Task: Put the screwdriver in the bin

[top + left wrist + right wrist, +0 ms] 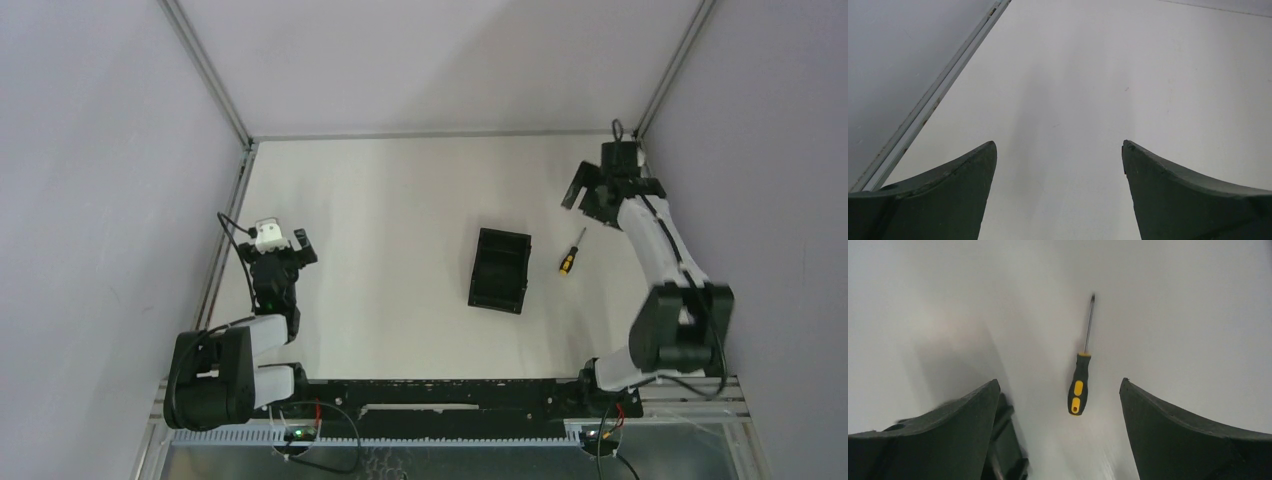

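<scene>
The screwdriver lies below my right gripper and back from it, so my right gripper will lower its open fingers back around the screwdriver handle's shaft end (573, 252) (1082, 363) and close.
The screwdriver (571, 252) lies flat on the white table, just right of the bin (498, 270), apart from it. It has a thin shaft and a black handle with yellow inserts (1078, 388). The bin is a small black tray with low walls, and only a corner of it (1007, 442) shows beside the left finger in the right wrist view. My right gripper (612, 195) hangs above the table beyond the screwdriver, open (1059, 387), holding nothing. My left gripper (281, 252) is far left, open (1059, 150) over bare table.
Grey walls and aluminium frame rails (232, 215) enclose the table on three sides. One rail (938, 95) runs close to the left gripper. The arm bases and a black cable bar (440, 395) line the near edge.
</scene>
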### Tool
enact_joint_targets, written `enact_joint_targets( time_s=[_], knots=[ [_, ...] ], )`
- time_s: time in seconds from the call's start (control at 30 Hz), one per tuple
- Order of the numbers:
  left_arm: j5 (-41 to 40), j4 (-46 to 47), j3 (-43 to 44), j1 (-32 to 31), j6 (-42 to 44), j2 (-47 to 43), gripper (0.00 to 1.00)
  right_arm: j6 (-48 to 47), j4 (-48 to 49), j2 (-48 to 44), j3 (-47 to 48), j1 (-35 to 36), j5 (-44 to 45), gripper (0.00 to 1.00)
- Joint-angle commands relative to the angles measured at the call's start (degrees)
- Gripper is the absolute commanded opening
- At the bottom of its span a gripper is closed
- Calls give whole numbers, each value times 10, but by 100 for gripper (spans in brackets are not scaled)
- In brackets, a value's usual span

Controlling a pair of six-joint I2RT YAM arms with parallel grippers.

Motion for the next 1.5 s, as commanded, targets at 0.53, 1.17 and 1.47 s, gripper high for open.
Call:
enact_joint_targets(
  time_s=[0.53,1.17,1.47],
  knots=[
    [-2,23,32,-3,8,2,100,-41,23,295,-27,-5,-50,54],
    [-2,23,31,-3,8,2,100,-49,-201,52,71,32,-65,0],
    [-2,23,31,-2,8,1,100,-31,-229,8,89,73,-53,0]
  ],
)
